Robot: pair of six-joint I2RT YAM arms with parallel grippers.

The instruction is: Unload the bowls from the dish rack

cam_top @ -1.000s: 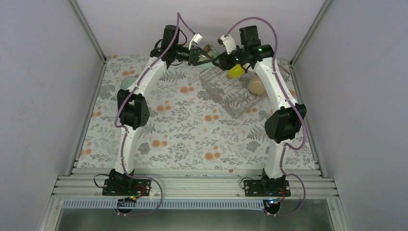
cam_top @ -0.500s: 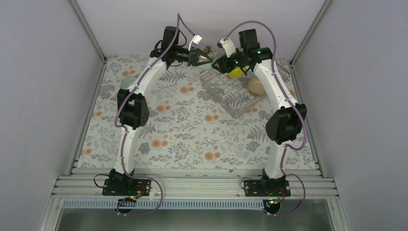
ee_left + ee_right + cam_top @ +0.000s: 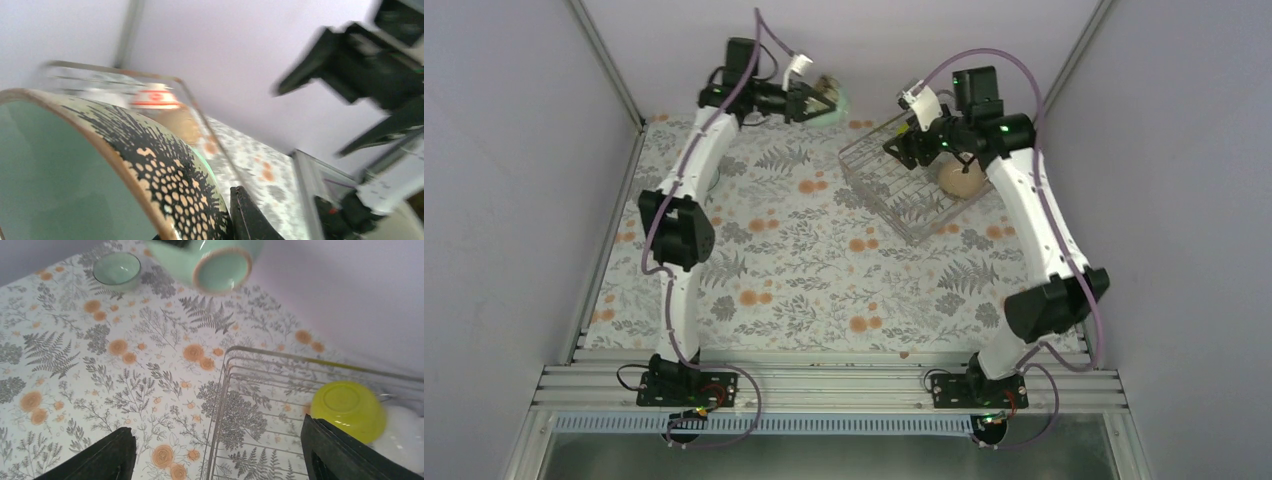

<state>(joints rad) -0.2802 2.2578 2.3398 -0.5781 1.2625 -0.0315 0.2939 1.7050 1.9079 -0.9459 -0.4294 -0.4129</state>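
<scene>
My left gripper swings leftward in the top view over the second mint green bowl (image 3: 713, 180) next, then tilts downward, lowers and releases. The bowl lies below it, open side up.
The silver wire dish rack (image 3: 902, 192) stands at the back right of the table. In the right wrist view the rack (image 3: 260, 405) holds an upside-down yellow-green bowl (image 3: 347, 410) and, beside it, a white bowl (image 3: 405, 437). A tan bowl (image 3: 959, 178) shows in the rack from above. My left gripper (image 3: 812, 100) is shut on a mint green bowl (image 3: 832, 102) with a black-and-tan dotted rim (image 3: 165, 170), held in the air left of the rack; one finger (image 3: 250, 215) shows beside it. My right gripper (image 3: 912, 147) hovers open and empty over the rack's left edge.
A second mint green bowl (image 3: 117, 269) sits upright on the floral tablecloth at the far left. A bowl with a red stripe (image 3: 155, 97) shows blurred in the rack. The back wall and metal corner posts (image 3: 609, 60) stand close behind both grippers.
My left arm has swung left and up, carrying the mint bowl away from the rack. My right arm has pulled back to the right, and the yellow-green bowl is now hidden under it from above.
</scene>
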